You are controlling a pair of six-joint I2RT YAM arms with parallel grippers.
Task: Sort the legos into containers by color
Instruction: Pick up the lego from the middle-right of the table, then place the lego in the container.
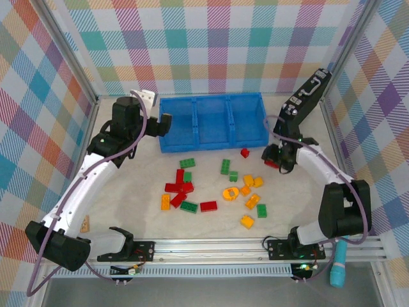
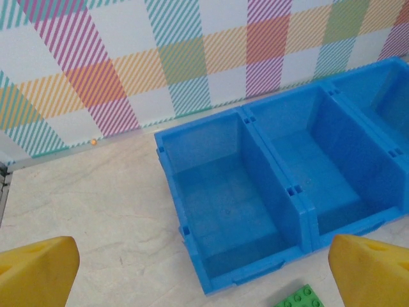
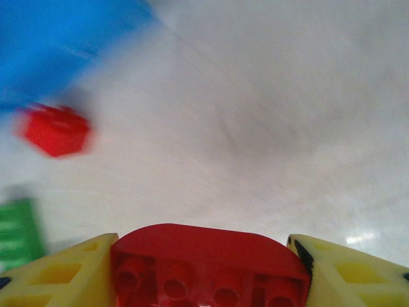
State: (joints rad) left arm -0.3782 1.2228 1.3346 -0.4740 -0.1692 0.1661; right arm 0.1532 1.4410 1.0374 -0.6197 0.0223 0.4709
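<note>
My right gripper should rise above the bin's side, reach outward and release the red lego, as the bin's bare section nearest the black case is outward of it.
My right gripper (image 3: 208, 272) is shut on a red lego (image 3: 204, 256) with a curved edge, held just above the table; from above, that gripper (image 1: 275, 160) hangs right of the bin's front corner. A small red lego (image 3: 56, 130) and a green one (image 3: 19, 233) lie blurred to its left. Several red, green and yellow-orange legos (image 1: 211, 188) are scattered mid-table, one of them a round orange piece (image 1: 231, 192). The blue containers (image 1: 211, 146) stand behind them, all three compartments bare. My left gripper (image 2: 204, 275) is open, hovering high above the table by the left compartment's (image 2: 223, 204) outer side wall.
A black hard case (image 1: 307, 96) leans at the back right. A teal-handled tool (image 1: 339, 268) lies beyond the front rail at the right, and a small wooden wedge (image 1: 85, 222) at the front left. Checkered walls close in three sides.
</note>
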